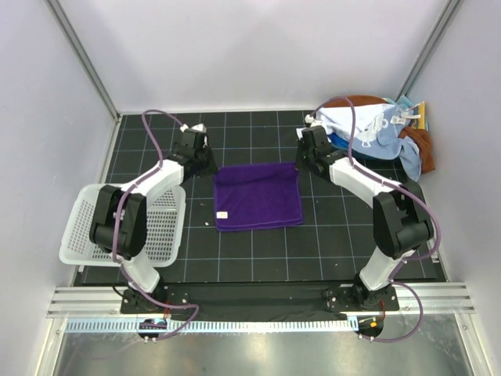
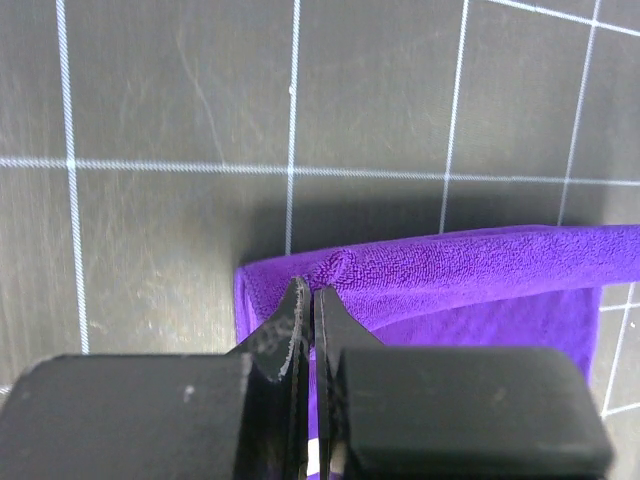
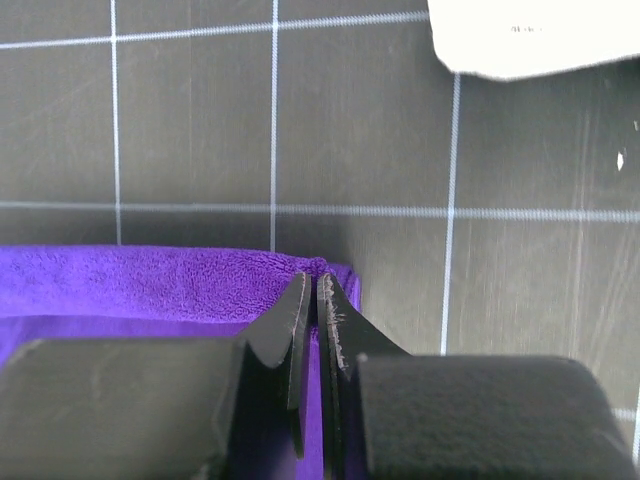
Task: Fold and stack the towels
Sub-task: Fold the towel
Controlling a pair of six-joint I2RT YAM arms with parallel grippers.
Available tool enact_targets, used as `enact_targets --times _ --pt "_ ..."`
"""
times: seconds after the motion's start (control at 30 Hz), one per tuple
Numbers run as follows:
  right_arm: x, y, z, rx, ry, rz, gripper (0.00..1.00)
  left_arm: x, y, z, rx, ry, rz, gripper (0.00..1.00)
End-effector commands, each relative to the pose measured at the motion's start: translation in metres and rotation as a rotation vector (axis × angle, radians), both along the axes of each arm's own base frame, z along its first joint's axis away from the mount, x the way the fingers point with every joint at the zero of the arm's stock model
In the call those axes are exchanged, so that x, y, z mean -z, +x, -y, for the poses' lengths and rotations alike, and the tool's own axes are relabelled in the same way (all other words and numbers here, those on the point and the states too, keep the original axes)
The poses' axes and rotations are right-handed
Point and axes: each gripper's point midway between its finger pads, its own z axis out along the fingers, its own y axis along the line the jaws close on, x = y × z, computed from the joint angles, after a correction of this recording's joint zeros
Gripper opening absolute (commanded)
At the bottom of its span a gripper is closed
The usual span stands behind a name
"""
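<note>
I will pull the pinched far corner back over the towel with my right gripper next, and down toward its near edge [image 1: 298,222], because the towel's near part lies open.
A dark purple towel [image 1: 258,196] lies flat on the black gridded mat, with a small white label near its front left edge. My left gripper [image 1: 210,166] is at its far left corner, and in the left wrist view the gripper [image 2: 308,292] is shut, pinching a pucker of the purple cloth [image 2: 470,265]. At the far right corner my right gripper [image 1: 302,166] does the same: the wrist view shows this gripper [image 3: 312,285] shut on the towel's raised edge [image 3: 150,275]. More towels, light blue, white and rust-brown, lie heaped [image 1: 376,129] at the back right.
A white slotted basket [image 1: 82,211] stands at the left, partly under the left arm. The heap's white edge [image 3: 530,40] shows just beyond the right gripper. Walls close the mat at the back and sides.
</note>
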Motion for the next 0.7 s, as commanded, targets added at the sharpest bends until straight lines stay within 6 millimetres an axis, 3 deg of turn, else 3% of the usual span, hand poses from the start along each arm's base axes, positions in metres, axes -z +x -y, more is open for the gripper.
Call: enact_targets --times 0.0,0.47,0.67 --pt "-0.028 -0.007 0.003 0.037 0.061 0.077 0.01 -0.018 -0.006 0.005 -0.005 -0.07 0.058 0.0" --pt "-0.006 -0.067 -0.002 0.027 0.094 0.021 0.01 -0.001 -0.068 0.004 -0.016 -0.073 0.011 0.0" --pt "0.001 -0.084 0.006 0.034 0.076 0.008 0.01 -0.007 -0.082 0.0 -0.006 -0.071 0.02 0.0"
